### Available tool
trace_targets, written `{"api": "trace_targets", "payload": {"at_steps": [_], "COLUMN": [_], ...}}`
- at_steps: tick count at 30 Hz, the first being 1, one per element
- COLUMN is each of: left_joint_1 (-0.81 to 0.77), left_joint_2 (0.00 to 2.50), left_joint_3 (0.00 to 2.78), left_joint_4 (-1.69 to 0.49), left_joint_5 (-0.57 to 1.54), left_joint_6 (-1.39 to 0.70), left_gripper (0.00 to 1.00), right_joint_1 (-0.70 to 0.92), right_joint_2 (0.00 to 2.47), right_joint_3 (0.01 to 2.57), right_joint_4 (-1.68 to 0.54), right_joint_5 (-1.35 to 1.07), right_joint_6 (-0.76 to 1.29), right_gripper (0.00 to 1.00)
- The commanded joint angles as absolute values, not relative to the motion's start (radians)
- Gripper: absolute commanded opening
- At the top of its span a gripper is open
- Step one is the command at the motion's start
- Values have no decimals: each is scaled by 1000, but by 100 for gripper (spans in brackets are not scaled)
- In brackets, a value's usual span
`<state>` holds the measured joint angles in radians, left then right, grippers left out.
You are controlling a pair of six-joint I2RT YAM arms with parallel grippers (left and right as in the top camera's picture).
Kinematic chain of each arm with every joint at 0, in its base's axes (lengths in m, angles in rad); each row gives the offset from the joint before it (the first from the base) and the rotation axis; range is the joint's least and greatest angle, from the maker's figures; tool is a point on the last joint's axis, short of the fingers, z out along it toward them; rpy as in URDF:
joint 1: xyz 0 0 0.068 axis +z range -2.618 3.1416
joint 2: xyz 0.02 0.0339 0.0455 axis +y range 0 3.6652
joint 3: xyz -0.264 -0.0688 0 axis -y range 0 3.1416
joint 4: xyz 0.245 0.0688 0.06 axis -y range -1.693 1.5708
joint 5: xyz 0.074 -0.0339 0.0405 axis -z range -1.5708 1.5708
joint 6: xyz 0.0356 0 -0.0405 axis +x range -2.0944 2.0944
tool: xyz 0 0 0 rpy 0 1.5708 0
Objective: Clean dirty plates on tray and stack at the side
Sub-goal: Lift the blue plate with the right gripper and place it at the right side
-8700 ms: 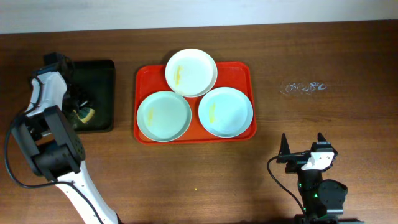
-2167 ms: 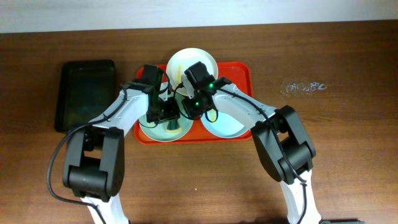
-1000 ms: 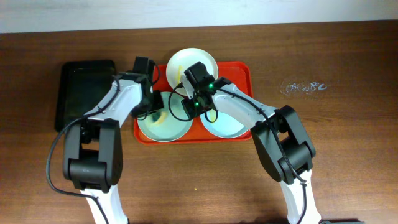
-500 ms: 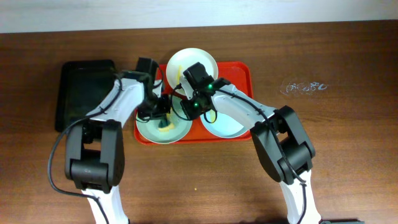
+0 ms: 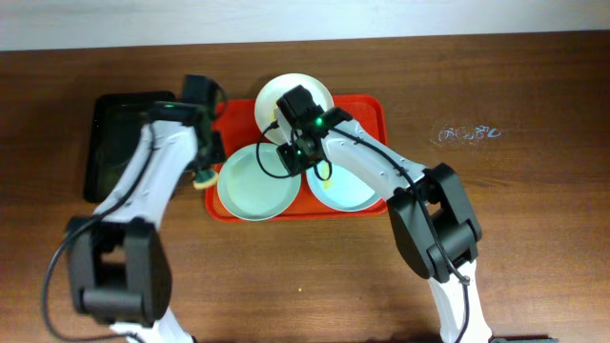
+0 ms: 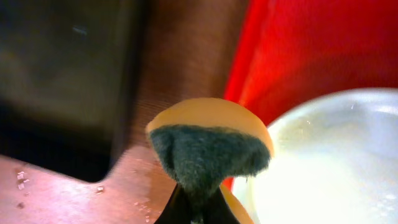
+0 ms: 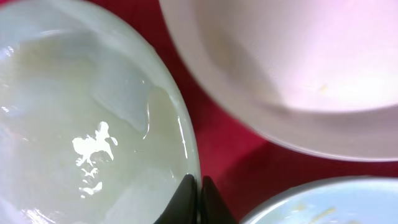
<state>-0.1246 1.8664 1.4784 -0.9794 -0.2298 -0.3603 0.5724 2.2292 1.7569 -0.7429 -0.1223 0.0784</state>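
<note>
The bare tabletop beside the red tray is to the right in the overhead view, so my right gripper will next lift the plate that is free of smears, carry it across, lower it and let it go.
The mint green plate (image 5: pixel 254 183) lies at the front left of the red tray (image 5: pixel 370 112), and its inside looks wet and smear-free (image 7: pixel 81 137). My right gripper (image 5: pixel 290 158) (image 7: pixel 198 194) is shut on this plate's right rim. The cream-white plate (image 5: pixel 274 99) (image 7: pixel 298 68) sits at the tray's back, partly under the right arm. The pale blue plate (image 5: pixel 347 189) (image 7: pixel 323 208) at the front right has yellowish smears. My left gripper (image 5: pixel 203 171) (image 6: pixel 193 210) is shut on a yellow sponge with a dark scouring side (image 6: pixel 208 149), held over the tray's left edge.
A black rectangular tray (image 5: pixel 119 143) (image 6: pixel 62 74) lies on the brown table to the left of the red tray (image 6: pixel 298 56). A small crumpled clear wrapper (image 5: pixel 465 133) lies far right. Small wet crumbs dot the wood near the sponge (image 6: pixel 22 180).
My left gripper has carried the sponge off the mint green plate and leftward to the tray's left edge. The right gripper has kept its hold on the plate's rim.
</note>
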Motion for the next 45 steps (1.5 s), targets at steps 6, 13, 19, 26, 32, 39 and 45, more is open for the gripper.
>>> {"api": "trace_targets", "payload": {"at_steps": [6,13,19,26,32,39,45], "left_joint_1": [212,287,287,286,286,286,286], "left_joint_2": [1655,1655,1655,1655,1655,1655,1657], "left_joint_3": [1504,1504,1504,1504,1504,1500,1473], "left_joint_4": [-1016,-1029,-1030,-1030,-1031,-1030,-1007], "left_joint_5": [-74,-75,-75,-75,-74,-73,-73], "left_joint_6": [-403,-395,-395,-395,-396,-396,-396], "left_gripper": [0,0,0,0,0,0,0], "right_joint_1": [617,827,930,884,810,642,115], "right_joint_2": [2227,2227,2227,2233,2228,2224,2228], "right_joint_3": [2213,2327,2327,2315,2294,2290,2296], "right_joint_4": [-1018,-933,-874,-1075,-991,-1108,-1164], "right_joint_5": [353,1048,1209,714,1285,420,-259], "right_joint_6": [-62,-469,-651,-409,-411,-271,-51], "right_gripper": [4,4,4,4,4,4,4]}}
